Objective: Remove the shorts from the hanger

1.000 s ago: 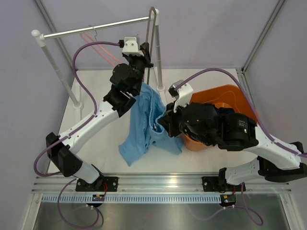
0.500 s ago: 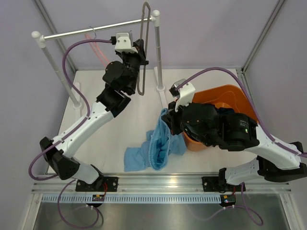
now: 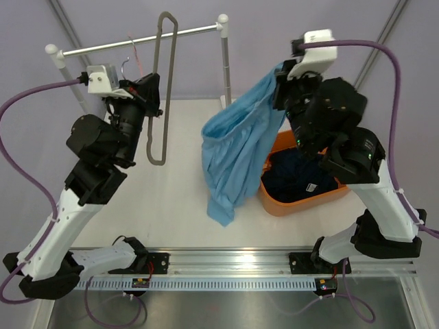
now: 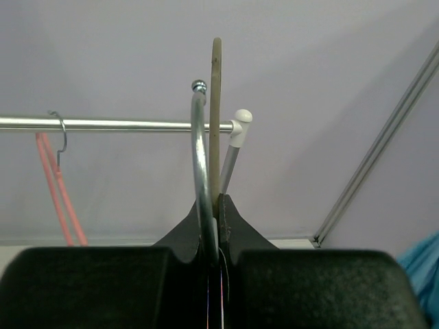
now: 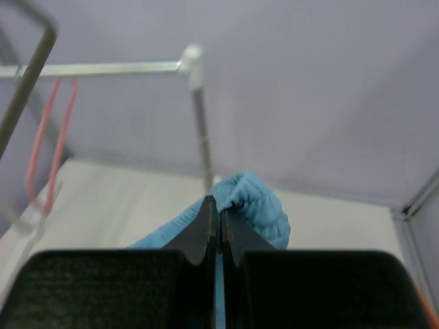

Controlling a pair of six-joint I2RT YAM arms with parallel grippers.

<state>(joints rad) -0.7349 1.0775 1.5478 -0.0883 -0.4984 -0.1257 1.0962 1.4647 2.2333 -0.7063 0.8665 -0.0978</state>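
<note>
The light sky blue shorts hang outside the bin. Next, my right gripper moves over it, down and to the right in the top view, to release the shorts' waistband.
My right gripper [image 3: 280, 77] is raised high and shut on the waistband of the light sky blue shorts [image 3: 236, 147]; they hang limp from it, their lower end near the table beside the orange bin. The waistband shows bunched at the fingertips in the right wrist view [image 5: 257, 205]. The dark navy shorts [image 3: 298, 179] lie inside the bin. My left gripper [image 3: 152, 86] is shut on the bare grey hanger [image 3: 162, 82], held up near the rail; its metal hook [image 4: 200, 157] and grey frame [image 4: 216, 116] rise between the jaws.
An orange bin [image 3: 274, 204] stands right of centre. A clothes rail [image 3: 151, 40] on white posts spans the back; its rod shows in the left wrist view [image 4: 103, 124]. A pink hanger [image 3: 135, 53] hangs on it, seen too in the left wrist view [image 4: 58, 185].
My right gripper has risen further, high at the back right, lifting the light blue shorts clear. My left gripper has swung left and up with the bare hanger.
</note>
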